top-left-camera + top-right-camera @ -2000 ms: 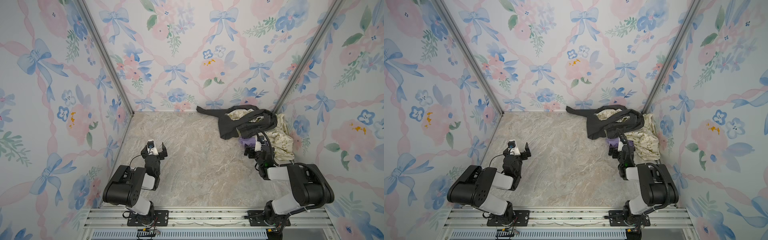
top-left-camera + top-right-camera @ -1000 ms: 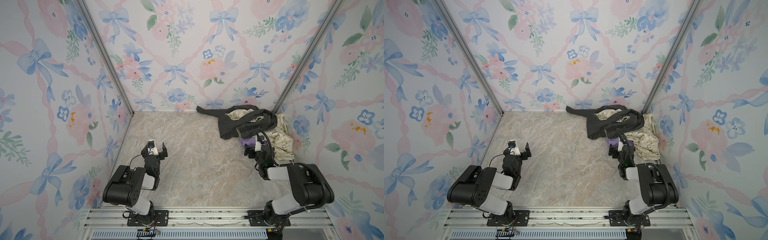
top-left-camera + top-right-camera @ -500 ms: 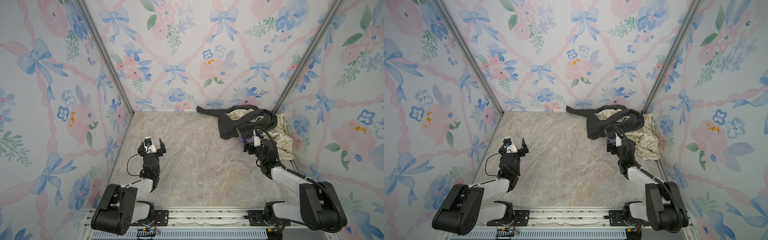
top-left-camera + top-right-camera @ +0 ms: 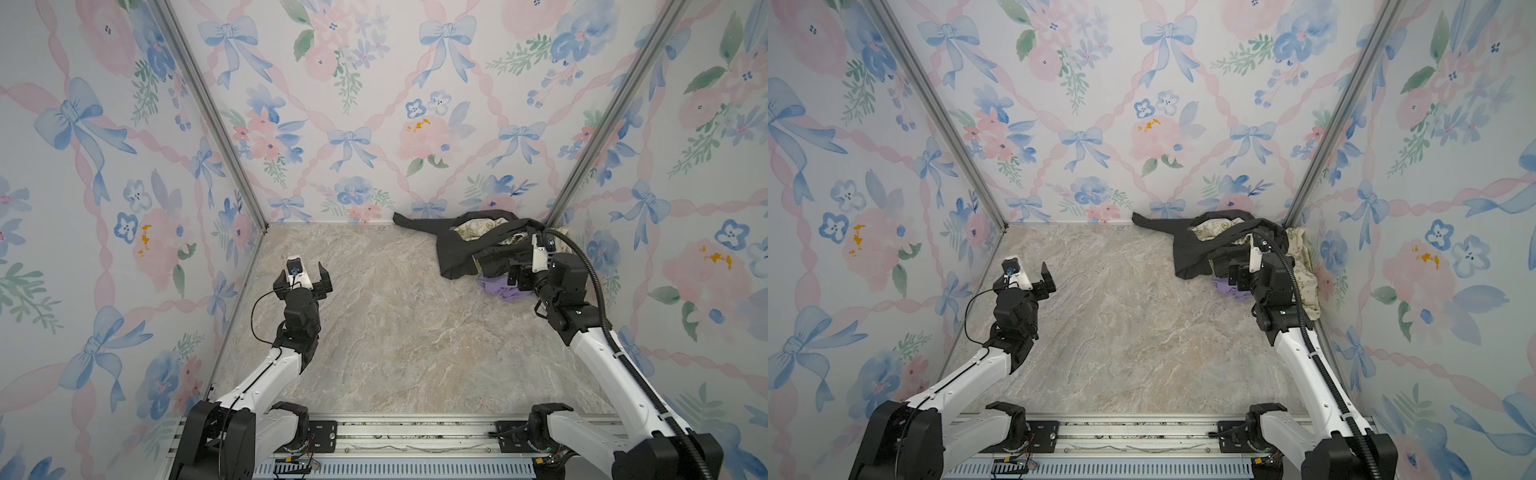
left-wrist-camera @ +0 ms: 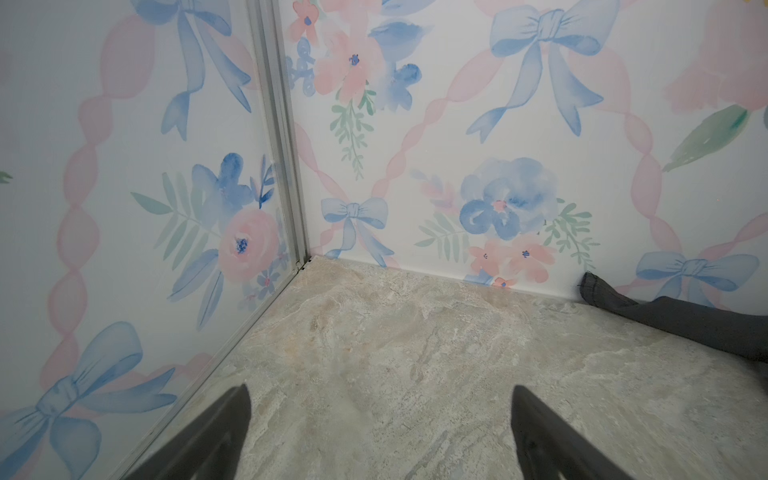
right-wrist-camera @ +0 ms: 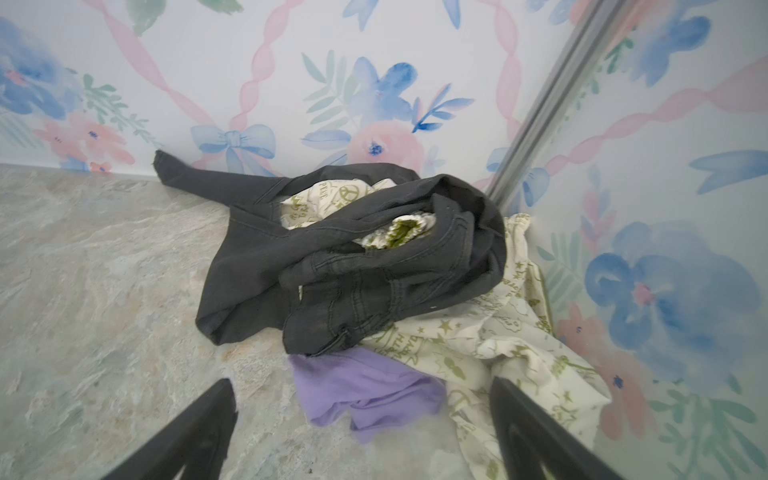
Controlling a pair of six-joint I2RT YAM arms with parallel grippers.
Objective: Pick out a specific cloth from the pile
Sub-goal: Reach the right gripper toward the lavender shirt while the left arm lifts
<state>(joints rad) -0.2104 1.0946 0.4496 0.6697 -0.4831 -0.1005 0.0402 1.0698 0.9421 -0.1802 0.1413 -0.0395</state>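
The lavender cloth's lower edge (image 4: 489, 290) (image 6: 326, 412) lies open on the floor, clear of the black garment, so my right gripper will tilt downward and lower to pinch it next.
The pile sits in the far right corner. It is a black garment (image 4: 459, 249) (image 6: 332, 266) heaped over a cream cloth with green print (image 6: 498, 345) (image 4: 1306, 274). The cloth, plain lavender (image 4: 498, 289) (image 4: 1230, 291) (image 6: 361, 390), pokes out from under the black garment at the pile's front edge. My right gripper (image 4: 521, 276) (image 6: 361, 384) hovers open just in front of the lavender cloth, its fingers either side of it in the right wrist view, holding nothing. My left gripper (image 4: 302, 278) (image 5: 380, 392) is open and empty above bare floor on the left.
Floral walls close in the marble floor (image 4: 395, 332) on three sides. The pile lies against the right wall and the metal corner post (image 6: 540, 104). A black sleeve (image 5: 665, 320) stretches along the back wall. A rail (image 4: 395, 432) runs along the front edge.
Both arms have lifted their grippers higher above the floor. The right gripper has come up at the pile's front edge. Both grippers have stayed open.
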